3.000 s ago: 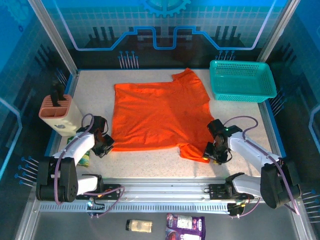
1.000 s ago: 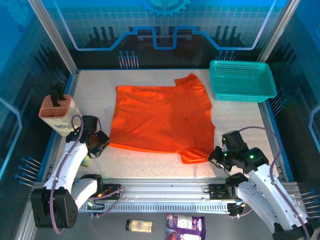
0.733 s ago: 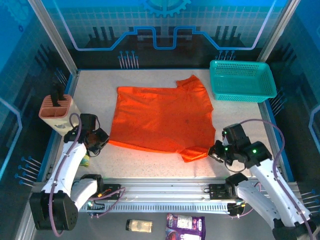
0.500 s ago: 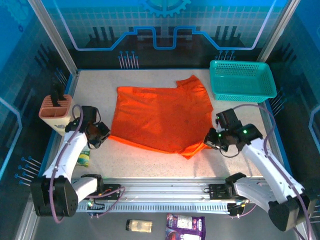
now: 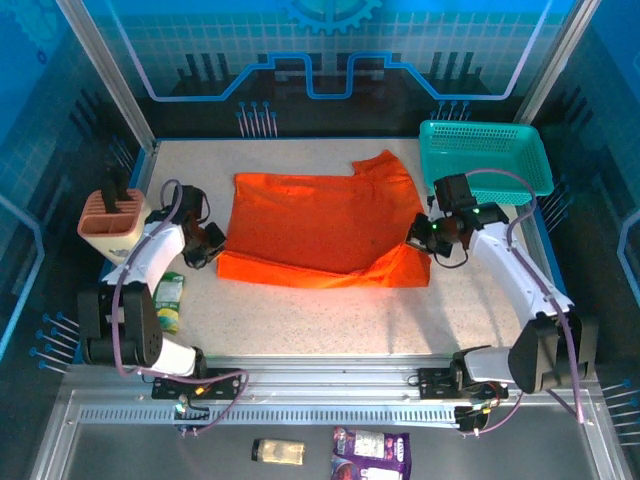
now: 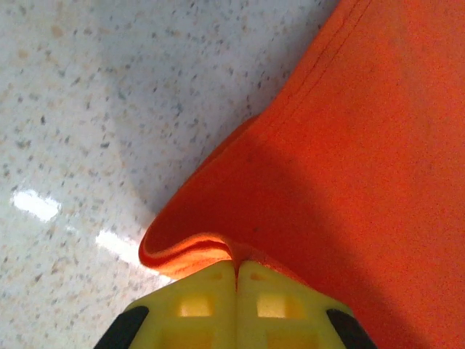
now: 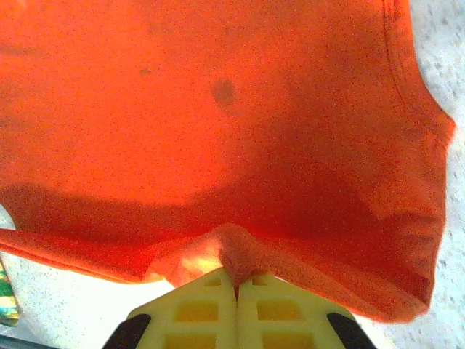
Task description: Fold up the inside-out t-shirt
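The uncovered cloth of the shirt lies outward of my left gripper, so next it will pull the pinched corner outward over the shirt's flat body and let it go.
The orange inside-out t-shirt (image 5: 320, 225) lies in the middle of the table with its near part lifted and doubled back, leaving a fold line along the front. My left gripper (image 5: 213, 246) is shut on the shirt's left front corner (image 6: 211, 247), the cloth pinched between the yellow fingertips (image 6: 203, 302). At the shirt's right edge my right gripper (image 5: 424, 231) is shut on a bunch of the cloth (image 7: 240, 251), held between its yellow fingertips (image 7: 272, 309). One sleeve (image 5: 380, 165) points toward the back right.
A teal mesh basket (image 5: 484, 160) stands at the back right, close to the right arm. A beige holder (image 5: 113, 224) stands at the left edge beside the left arm, with a small green packet (image 5: 170, 297) on the table in front of it.
Both grippers, holding the shirt's near corners, have moved away from the front edge toward the back, carrying the near part of the shirt over the rest.
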`<state>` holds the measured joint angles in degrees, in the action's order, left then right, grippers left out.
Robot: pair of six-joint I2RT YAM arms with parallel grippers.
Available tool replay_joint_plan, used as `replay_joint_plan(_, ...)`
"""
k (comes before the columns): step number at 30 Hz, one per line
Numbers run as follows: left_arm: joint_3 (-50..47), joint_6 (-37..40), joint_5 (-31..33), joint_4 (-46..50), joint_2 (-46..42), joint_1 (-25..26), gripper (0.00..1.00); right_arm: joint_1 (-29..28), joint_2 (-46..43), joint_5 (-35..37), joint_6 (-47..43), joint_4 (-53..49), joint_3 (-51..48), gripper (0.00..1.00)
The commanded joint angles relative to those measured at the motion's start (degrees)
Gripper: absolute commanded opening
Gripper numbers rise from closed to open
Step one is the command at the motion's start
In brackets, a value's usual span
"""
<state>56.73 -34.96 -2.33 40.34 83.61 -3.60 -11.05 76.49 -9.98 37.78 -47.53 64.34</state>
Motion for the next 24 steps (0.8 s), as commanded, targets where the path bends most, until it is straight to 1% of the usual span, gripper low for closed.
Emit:
replay_joint_plan(1, 3.5, 3.3, 2.4, -1.4, 3.1, -0.6, 0.03, 1.5, 3.0, -1.4, -3.0, 2.2, 3.4, 0.0)
replay_joint_plan(10, 8.6, 5.0, 2.7, -2.4, 12.5, -0.7, 0.04, 2.3, 11.8, -0.3, -5.3, 3.5, 8.0, 0.0)
replay_joint_plan(16, 10.6, 5.5, 3.0, -3.0, 16.2, -0.7, 0.08, 2.5, 16.4, 0.2, -7.0, 3.1, 11.6, 0.0)
replay_joint_plan(24, 12.8, 6.5, 1.8, -3.7, 19.2, -0.7, 0.09, 2.8, 19.0, 0.7, -7.6, 3.2, 12.7, 0.0)
